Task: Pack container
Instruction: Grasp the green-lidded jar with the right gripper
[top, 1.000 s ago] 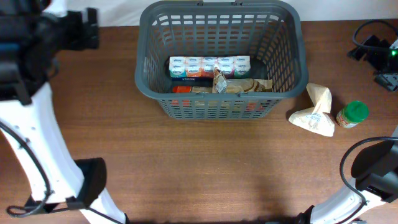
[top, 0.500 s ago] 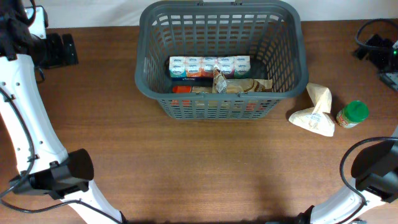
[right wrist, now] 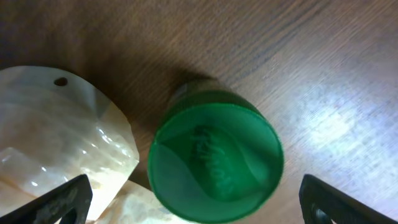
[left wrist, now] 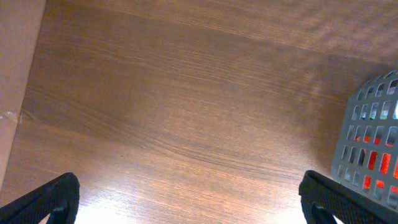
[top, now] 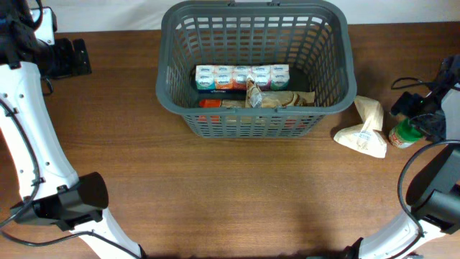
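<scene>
The lid is still below the open fingers of my right gripper, so I should lower my right gripper over the green-lidded jar (top: 405,134), with its fingers going down along both sides.
The dark grey container (top: 167,90) stands at the back middle of the table. It holds a row of small packs (top: 241,74), a brown packet (top: 277,99) and a red item (top: 210,103). Its corner shows in the left wrist view (left wrist: 373,149). My right gripper (top: 424,116) (right wrist: 199,208) is open, right above a green-lidded jar (top: 405,134) (right wrist: 214,162), one finger on each side of the lid. My left gripper (top: 72,57) (left wrist: 196,205) is open and empty over bare wood, left of the container.
A cream bag (top: 363,129) (right wrist: 59,134) lies between the container and the jar, just left of the jar. My right arm, with its dark cables, is at the far right edge. The table's left edge (left wrist: 25,93) shows in the left wrist view.
My right gripper has come down and now hangs over the green-lidded jar. My left arm has come lower at the far left.
</scene>
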Tool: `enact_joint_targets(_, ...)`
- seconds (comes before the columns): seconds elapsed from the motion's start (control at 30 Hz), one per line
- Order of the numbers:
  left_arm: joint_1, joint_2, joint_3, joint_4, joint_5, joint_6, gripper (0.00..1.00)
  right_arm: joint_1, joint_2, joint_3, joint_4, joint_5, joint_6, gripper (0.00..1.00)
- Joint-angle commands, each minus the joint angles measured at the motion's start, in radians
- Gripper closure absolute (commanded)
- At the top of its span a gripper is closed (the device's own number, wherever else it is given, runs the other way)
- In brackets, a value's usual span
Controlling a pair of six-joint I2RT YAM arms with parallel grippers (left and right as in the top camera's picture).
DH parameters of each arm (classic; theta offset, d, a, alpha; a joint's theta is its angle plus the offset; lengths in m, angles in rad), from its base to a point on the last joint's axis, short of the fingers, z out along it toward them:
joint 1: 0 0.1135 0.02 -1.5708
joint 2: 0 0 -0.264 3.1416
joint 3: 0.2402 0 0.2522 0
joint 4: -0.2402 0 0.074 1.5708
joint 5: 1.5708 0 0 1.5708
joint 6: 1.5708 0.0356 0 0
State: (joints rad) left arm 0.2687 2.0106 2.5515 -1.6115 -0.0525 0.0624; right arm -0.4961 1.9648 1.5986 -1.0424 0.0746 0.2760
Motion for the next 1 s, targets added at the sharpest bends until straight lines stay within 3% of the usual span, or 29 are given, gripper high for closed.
enact_joint_targets(0.0,0.003,-0.007,-0.006,0.001,0.011,-0.010,0.01,-0.003,-0.011,-0.046,0.042,0.005,-0.005,0.01)
enact_joint_targets(0.27,0.003,-0.007,-0.006,0.001,0.010,-0.010,0.01,-0.020,-0.011,-0.119,0.168,0.016,0.000,0.01)
enact_joint_targets(0.67,0.003,-0.007,-0.006,0.001,0.011,-0.010,0.01,-0.063,-0.005,-0.138,0.199,0.012,0.036,0.01)
enact_joint_targets(0.97,0.003,-0.007,-0.006,0.001,0.010,-0.010,0.01,-0.061,0.101,-0.141,0.220,-0.011,0.063,0.01)
